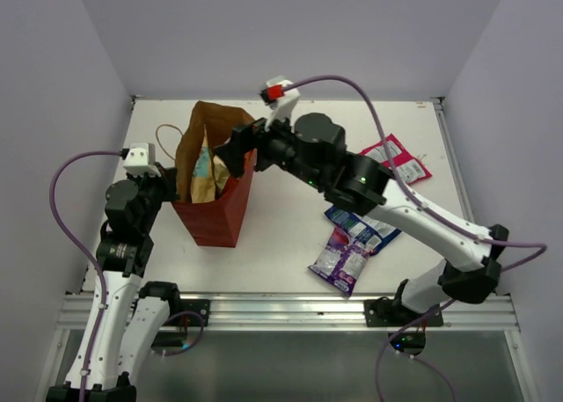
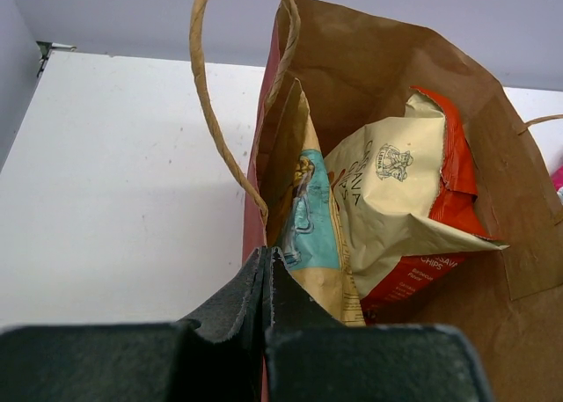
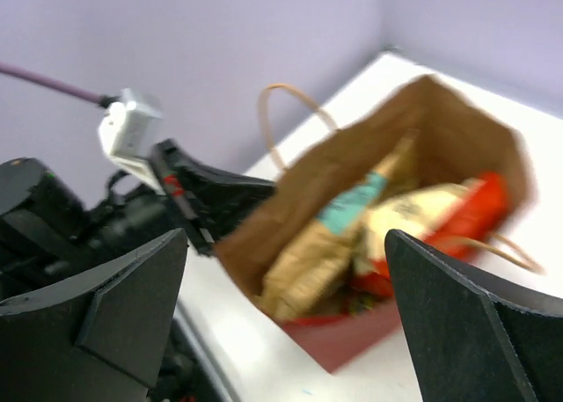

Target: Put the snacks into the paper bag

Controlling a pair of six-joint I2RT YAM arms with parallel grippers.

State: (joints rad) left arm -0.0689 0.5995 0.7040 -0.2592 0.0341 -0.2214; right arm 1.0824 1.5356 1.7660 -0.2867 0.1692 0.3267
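Note:
I need to swing my right gripper away from the bag [image 1: 214, 219] to the right in the top view and down onto the pink-magenta packet [image 1: 398, 162], since the pink-magenta packet still lies unbagged.
The red paper bag [image 1: 214, 219] stands open at the left of the table, brown inside. My left gripper [image 1: 172, 187] is shut on the bag's near left rim [image 2: 257, 217]. Inside the bag lie a tan-brown packet [image 2: 310, 210] and the orange-red packet [image 2: 420, 204]; both also show in the right wrist view, the tan-brown packet [image 3: 303, 261] and the orange-red packet [image 3: 457, 213]. My right gripper [image 1: 230, 156] hangs open and empty over the bag's mouth [image 3: 286, 244]. On the table lie a pink-magenta packet [image 1: 398, 162], a blue-white packet [image 1: 361, 226] and a purple-silver packet [image 1: 341, 259]. The small red triangular packet is out of view.
One of the bag's cord handles [image 2: 207, 94] loops up beside the left rim, the other is at the right rim. White walls close the table at the back and sides. A metal rail [image 1: 290, 310] runs along the near edge. The right arm [image 1: 413, 213] stretches across the table's middle.

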